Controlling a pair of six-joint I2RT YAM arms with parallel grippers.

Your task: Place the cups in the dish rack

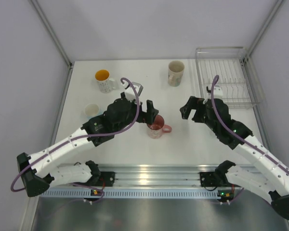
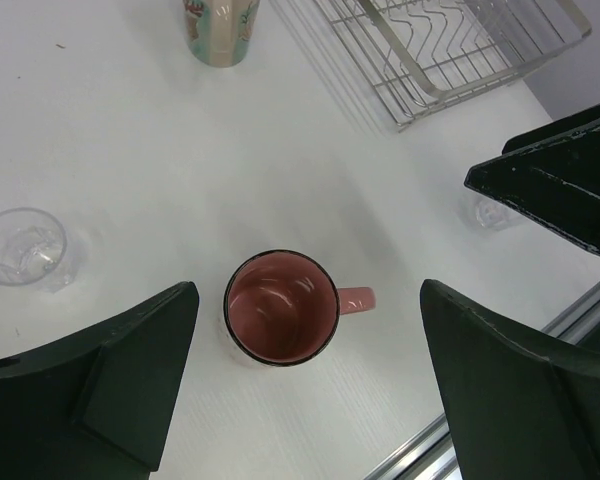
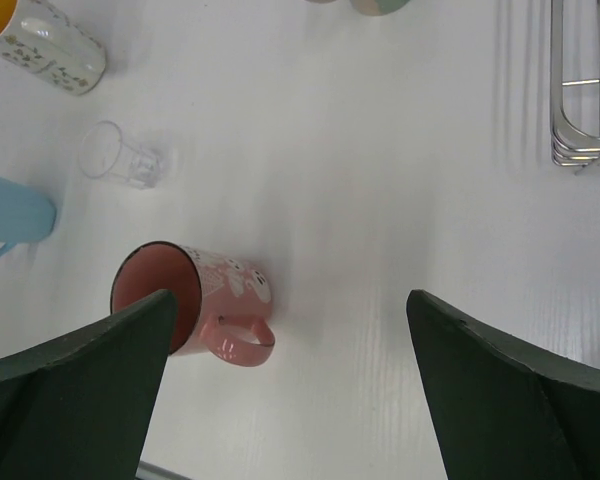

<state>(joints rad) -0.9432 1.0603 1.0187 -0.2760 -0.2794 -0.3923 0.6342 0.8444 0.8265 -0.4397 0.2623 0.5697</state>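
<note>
My left gripper turns and moves down astride the pinkish-red mug's far rim [image 1: 160, 116] [image 2: 270, 252] below it next, since the mug's opening has room for one finger.
A pinkish-red mug [image 1: 157, 129] [image 2: 280, 307] [image 3: 195, 300] stands upright mid-table, handle to the right. My left gripper [image 1: 151, 113] [image 2: 308, 288] hovers just above it, open, its fingers wide on either side. My right gripper [image 1: 190, 111] [image 3: 290, 295] is open over bare table to the mug's right. A white patterned mug with an orange inside [image 1: 103, 81] [image 3: 50, 45] stands at the back left. A cream mug [image 1: 176, 73] [image 2: 220, 30] is at the back centre, and a light blue one [image 1: 92, 110] [image 3: 10, 215] at the left. The wire dish rack [image 1: 226, 77] [image 2: 440, 50] [image 3: 585, 90] holds no mugs.
A clear glass [image 1: 135, 89] [image 2: 25, 250] [image 3: 120, 160] stands behind the left gripper. Another small clear glass [image 2: 490, 212] sits near the right gripper. Metal frame posts rise at the table's back corners, and a rail runs along the near edge [image 1: 149, 173].
</note>
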